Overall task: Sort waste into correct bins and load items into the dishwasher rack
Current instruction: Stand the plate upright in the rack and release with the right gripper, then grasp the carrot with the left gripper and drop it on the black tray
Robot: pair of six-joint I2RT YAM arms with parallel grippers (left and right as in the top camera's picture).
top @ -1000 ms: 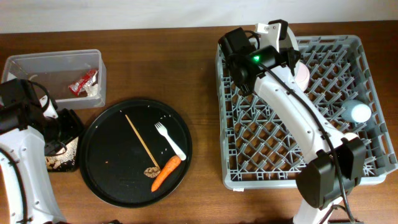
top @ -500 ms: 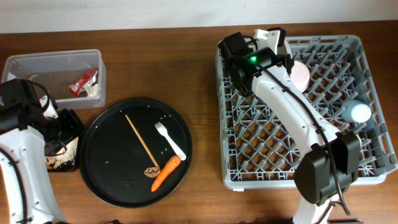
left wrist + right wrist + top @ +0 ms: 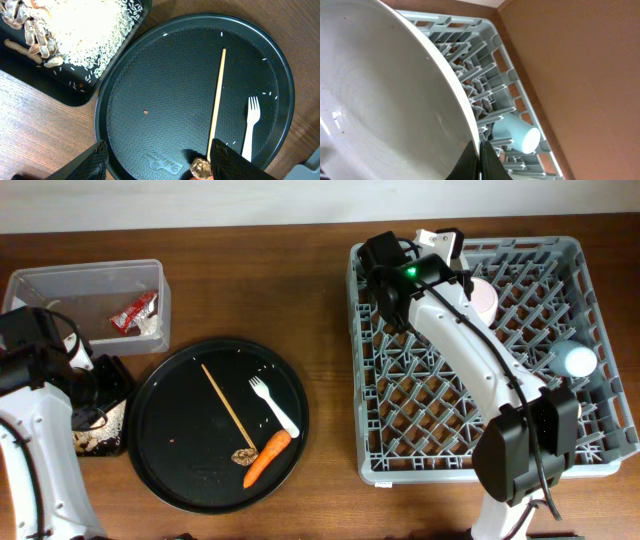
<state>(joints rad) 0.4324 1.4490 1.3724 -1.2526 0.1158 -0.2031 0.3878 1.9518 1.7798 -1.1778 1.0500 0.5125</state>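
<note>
Next, my right gripper lowers the white plate until it stands between free pegs of the rack beside the pinkish bowl.
My right gripper (image 3: 479, 161) is shut on the rim of the white plate (image 3: 380, 100) and holds it on edge over the far left corner of the grey dishwasher rack (image 3: 470, 420). The pinkish bowl (image 3: 484, 298) and the light-blue cup (image 3: 577, 360) sit in the rack. My left gripper (image 3: 162, 167) is open and empty over the left edge of the round black tray (image 3: 180, 455). That tray holds the chopstick (image 3: 227, 411), the fork (image 3: 274, 405), the carrot (image 3: 266, 458) and a food chunk (image 3: 243, 453). The red wrapper (image 3: 133, 311) lies in the clear tub (image 3: 60, 280).
The shallow black tray (image 3: 75, 95) with rice and scraps lies left of the round tray, under my left arm. A white napkin (image 3: 152, 326) lies in the tub beside the wrapper. The right arm stretches across the middle of the rack.
My right gripper has moved down a little with the plate, over the rack's far left corner. The left arm has not moved.
</note>
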